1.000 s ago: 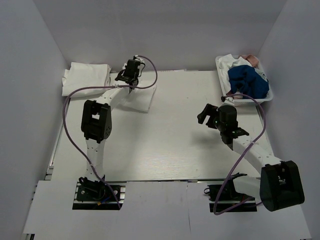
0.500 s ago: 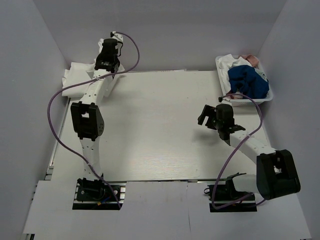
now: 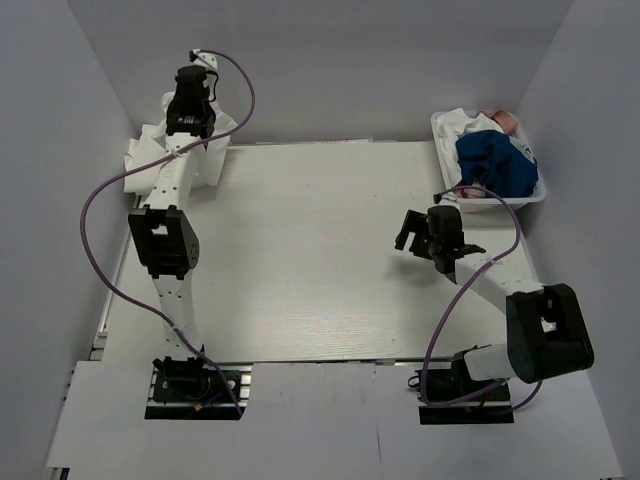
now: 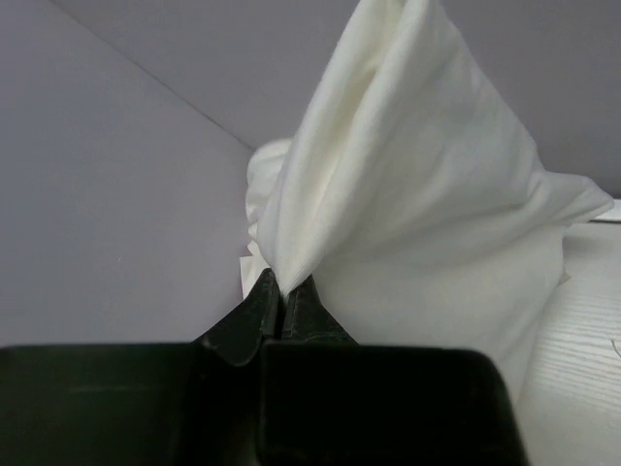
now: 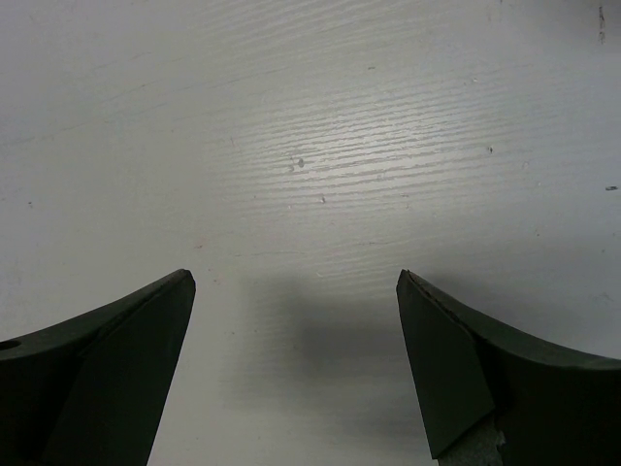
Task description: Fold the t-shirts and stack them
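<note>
The pinched fold of the t-shirt is still hanging above the white folded pile (image 3: 150, 160) (image 4: 254, 271), so my left gripper will next move down and toward the side over that pile.
My left gripper (image 3: 189, 112) is at the back-left corner, shut on a pinched fold of a white t-shirt (image 3: 212, 152). In the left wrist view the cloth (image 4: 417, 165) fans out from the closed fingertips (image 4: 282, 287) and drapes onto more white fabric (image 4: 466, 311) below. Under the arm lies the white folded pile (image 3: 142, 156), partly hidden by arm and cloth. On the right, my right gripper (image 3: 413, 229) hovers over bare table. Its jaws stand wide open (image 5: 296, 283) with nothing between them.
A white basket (image 3: 443, 160) at the back right holds a blue cloth (image 3: 497, 162) and other white and pink garments. Grey walls close in behind and on both sides. Purple cables loop off both arms.
My left arm has swung left and back, carrying the white t-shirt from the table's back middle to the back-left corner over the pile. The right arm has come down slightly, jaws still open.
</note>
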Tool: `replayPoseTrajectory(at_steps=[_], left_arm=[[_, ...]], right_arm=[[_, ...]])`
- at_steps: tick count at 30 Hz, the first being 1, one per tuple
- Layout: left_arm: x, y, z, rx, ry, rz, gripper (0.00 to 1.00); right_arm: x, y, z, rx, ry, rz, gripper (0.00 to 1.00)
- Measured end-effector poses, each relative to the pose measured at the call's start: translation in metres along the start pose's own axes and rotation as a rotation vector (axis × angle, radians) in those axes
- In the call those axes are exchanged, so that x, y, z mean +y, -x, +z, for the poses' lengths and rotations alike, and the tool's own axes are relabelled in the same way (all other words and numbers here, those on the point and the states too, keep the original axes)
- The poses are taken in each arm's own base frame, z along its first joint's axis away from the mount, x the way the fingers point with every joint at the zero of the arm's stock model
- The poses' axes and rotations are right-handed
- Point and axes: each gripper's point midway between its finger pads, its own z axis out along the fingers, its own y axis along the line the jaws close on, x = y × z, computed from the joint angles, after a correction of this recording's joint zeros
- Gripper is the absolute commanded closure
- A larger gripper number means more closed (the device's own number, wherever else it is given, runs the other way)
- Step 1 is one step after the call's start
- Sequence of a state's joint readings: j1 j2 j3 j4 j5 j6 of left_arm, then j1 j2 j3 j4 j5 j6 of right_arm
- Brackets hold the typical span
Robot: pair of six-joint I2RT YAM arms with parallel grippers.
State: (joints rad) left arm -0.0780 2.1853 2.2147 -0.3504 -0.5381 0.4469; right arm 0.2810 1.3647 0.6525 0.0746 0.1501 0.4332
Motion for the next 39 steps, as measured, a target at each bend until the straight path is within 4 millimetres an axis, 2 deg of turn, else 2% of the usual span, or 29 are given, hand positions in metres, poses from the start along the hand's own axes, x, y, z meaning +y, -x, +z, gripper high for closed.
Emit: replayPoseTrajectory(at_steps=[6,9,19,22,24,29,35,36,37,38,39], left_arm=[[0.028,0.001,0.014,-0.019,0.054,-0.083,1.0],[0.034,-0.015,0.031,-0.001,0.068,-0.114,1.0],[0.013,-0.132,0.108,0.179,0.06,-0.15,1.0],[0.015,-0.156,0.118,0.216,0.07,-0.159,1.0],[0.023,-0.164,0.121,0.226,0.081,-0.172,1.0],[0.045,-0.162,0.128,0.194,0.126,-0.245,1.0],[0.062,-0.167,0.133,0.182,0.156,-0.301,1.0],[0.064,-0.168,0.134,0.18,0.164,-0.308,0.98],[0.066,-0.168,0.135,0.177,0.171,-0.317,0.9],[0.067,-0.169,0.136,0.174,0.178,-0.324,0.77],[0.067,-0.171,0.138,0.172,0.183,-0.33,0.6]], right_arm=[[0.001,0.0,0.007,0.017,-0.009,-0.002,0.1],[0.0,-0.001,0.009,0.029,-0.015,-0.003,0.1],[0.004,0.009,0.018,0.042,-0.03,-0.005,0.1],[0.003,0.011,0.019,0.039,-0.043,-0.006,0.1],[0.002,0.012,0.02,0.042,-0.053,-0.007,0.1],[0.004,0.018,0.023,0.039,-0.059,-0.007,0.1],[0.006,0.021,0.027,0.048,-0.062,-0.006,0.1],[0.006,0.021,0.029,0.053,-0.064,-0.006,0.1],[0.006,0.02,0.03,0.06,-0.066,-0.006,0.1],[0.006,0.019,0.031,0.064,-0.066,-0.006,0.1],[0.006,0.018,0.032,0.069,-0.065,-0.006,0.1]])
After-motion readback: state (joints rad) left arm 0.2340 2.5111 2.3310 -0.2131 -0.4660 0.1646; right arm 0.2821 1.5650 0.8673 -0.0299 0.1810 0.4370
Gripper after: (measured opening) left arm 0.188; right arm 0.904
